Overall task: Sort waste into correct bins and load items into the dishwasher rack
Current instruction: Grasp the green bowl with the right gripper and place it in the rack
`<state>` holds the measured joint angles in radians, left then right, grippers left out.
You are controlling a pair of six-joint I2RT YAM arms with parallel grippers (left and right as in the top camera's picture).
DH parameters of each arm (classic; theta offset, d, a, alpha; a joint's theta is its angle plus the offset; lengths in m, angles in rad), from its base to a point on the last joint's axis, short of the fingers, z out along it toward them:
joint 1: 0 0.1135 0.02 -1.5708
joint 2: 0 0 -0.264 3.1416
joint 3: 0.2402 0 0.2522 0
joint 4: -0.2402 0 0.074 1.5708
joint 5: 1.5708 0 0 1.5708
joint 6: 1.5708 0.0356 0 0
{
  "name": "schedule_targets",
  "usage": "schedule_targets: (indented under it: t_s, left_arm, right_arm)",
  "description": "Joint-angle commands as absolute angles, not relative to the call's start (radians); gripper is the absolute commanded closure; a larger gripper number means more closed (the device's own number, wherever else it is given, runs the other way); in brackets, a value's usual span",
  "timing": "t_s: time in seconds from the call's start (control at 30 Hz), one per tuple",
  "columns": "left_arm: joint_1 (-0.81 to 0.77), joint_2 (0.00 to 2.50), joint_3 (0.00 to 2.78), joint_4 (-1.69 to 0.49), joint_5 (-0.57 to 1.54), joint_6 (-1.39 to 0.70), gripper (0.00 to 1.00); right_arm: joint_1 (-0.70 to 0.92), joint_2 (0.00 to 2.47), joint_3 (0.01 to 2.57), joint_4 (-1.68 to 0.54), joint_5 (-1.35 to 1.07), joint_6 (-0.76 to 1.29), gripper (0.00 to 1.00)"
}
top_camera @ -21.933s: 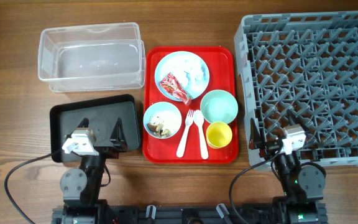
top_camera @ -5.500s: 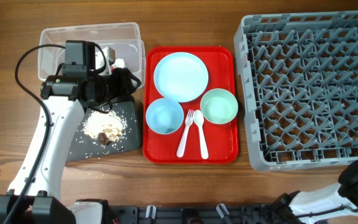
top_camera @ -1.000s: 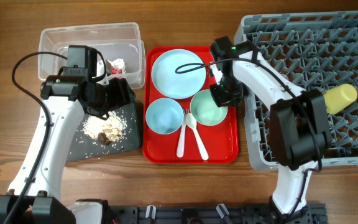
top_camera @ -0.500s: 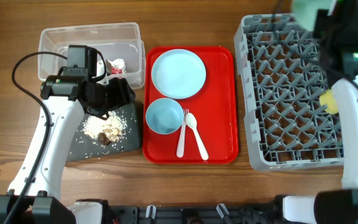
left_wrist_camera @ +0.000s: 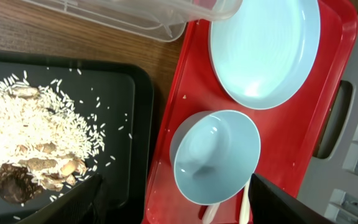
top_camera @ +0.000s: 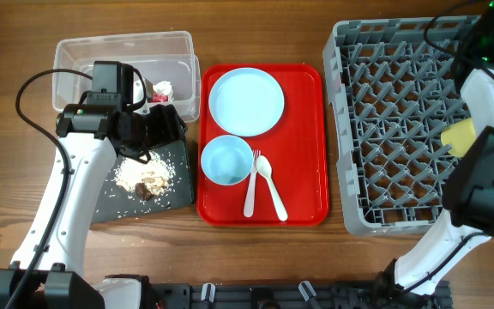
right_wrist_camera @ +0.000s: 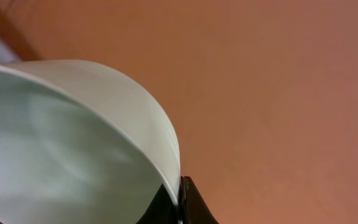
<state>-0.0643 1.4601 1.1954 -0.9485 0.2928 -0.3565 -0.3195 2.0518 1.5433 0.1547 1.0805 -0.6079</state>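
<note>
The right gripper moves down toward the rack's far wires next and releases the mint green bowl's rim there, since those pegs lie below the raised gripper.
My left gripper (top_camera: 158,129) hangs open and empty over the black tray (top_camera: 178,193), next to the clear tub (top_camera: 84,81). The tub holds the red-and-white wrapper (top_camera: 159,98) and the tissue (top_camera: 162,87). Rice scraps (top_camera: 144,178) lie in the black tray. In the left wrist view the open gripper (left_wrist_camera: 179,211) is above the black tray, with the light blue bowl (left_wrist_camera: 216,158) and the plate (left_wrist_camera: 265,46) off to the right on the red tray. My right gripper (right_wrist_camera: 179,200) is shut on the rim of the mint green bowl (right_wrist_camera: 61,143), held high. In the overhead view this gripper is past the top edge.
The red serving tray (top_camera: 307,184) carries the plate (top_camera: 246,101), the blue bowl (top_camera: 226,160), the fork (top_camera: 250,187) and the spoon (top_camera: 270,184). The yellow cup (top_camera: 460,137) lies in the grey dishwasher rack (top_camera: 393,129). My right arm (top_camera: 485,77) rises over the rack's right side.
My right gripper lifted the mint green bowl off the red tray and carried it up over the rack's far right corner, out of the overhead view. The left arm has stayed almost still.
</note>
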Motion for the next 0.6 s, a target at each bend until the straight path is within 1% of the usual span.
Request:
schedule_targets:
  t_s: [0.0, 0.03, 0.13, 0.2, 0.23, 0.27, 0.3, 0.33, 0.37, 0.4, 0.43, 0.47, 0.5, 0.57]
  left_arm:
    - [-0.06, 1.444, 1.198, -0.937, 0.286, -0.347, 0.27]
    - [-0.06, 1.444, 1.198, -0.937, 0.286, -0.347, 0.27]
    - [-0.061, 1.444, 1.198, -0.937, 0.286, -0.347, 0.27]
    - [-0.06, 1.444, 1.198, -0.937, 0.286, -0.347, 0.27]
    - [-0.06, 1.444, 1.198, -0.937, 0.286, -0.347, 0.27]
    - [-0.06, 1.444, 1.198, -0.937, 0.286, -0.347, 0.27]
    - [-0.06, 1.444, 1.198, -0.937, 0.286, -0.347, 0.27]
    - [-0.06, 1.444, 1.198, -0.937, 0.286, -0.347, 0.27]
    - [-0.06, 1.444, 1.198, -0.937, 0.286, -0.347, 0.27]
    - [-0.06, 1.444, 1.198, -0.937, 0.286, -0.347, 0.27]
    - [-0.06, 1.444, 1.198, -0.937, 0.286, -0.347, 0.27]
    - [-0.06, 1.444, 1.198, -0.937, 0.286, -0.347, 0.27]
    - [-0.06, 1.444, 1.198, -0.937, 0.286, -0.347, 0.27]
    - [-0.061, 1.444, 1.198, -0.937, 0.286, -0.347, 0.27]
  right_arm:
    - [-0.285, 2.091, 1.549, 0.087, 1.089, -0.531, 0.96]
    - [-0.264, 2.091, 1.549, -0.016, 1.018, -0.44, 0.96]
    - [-0.222, 2.091, 1.549, -0.162, 0.947, -0.283, 0.96]
    - [-0.207, 2.091, 1.549, -0.229, 0.926, -0.219, 0.96]
    - [-0.195, 2.091, 1.549, -0.299, 0.905, -0.2, 0.96]
    - [-0.187, 2.091, 1.549, -0.343, 0.9, -0.182, 0.94]
    - [-0.18, 2.09, 1.549, -0.37, 0.881, -0.155, 0.86]
    - [-0.173, 2.082, 1.549, -0.406, 0.826, -0.147, 0.71]
    - [-0.17, 2.064, 1.549, -0.432, 0.789, -0.147, 0.65]
    - [-0.17, 2.042, 1.549, -0.45, 0.772, -0.146, 0.61]
    - [-0.17, 2.017, 1.55, -0.459, 0.757, -0.146, 0.55]
    - [-0.17, 1.968, 1.55, -0.463, 0.729, -0.147, 0.46]
    - [-0.169, 1.929, 1.55, -0.467, 0.694, -0.147, 0.42]
    - [-0.155, 1.821, 1.55, -0.521, 0.525, -0.157, 0.39]
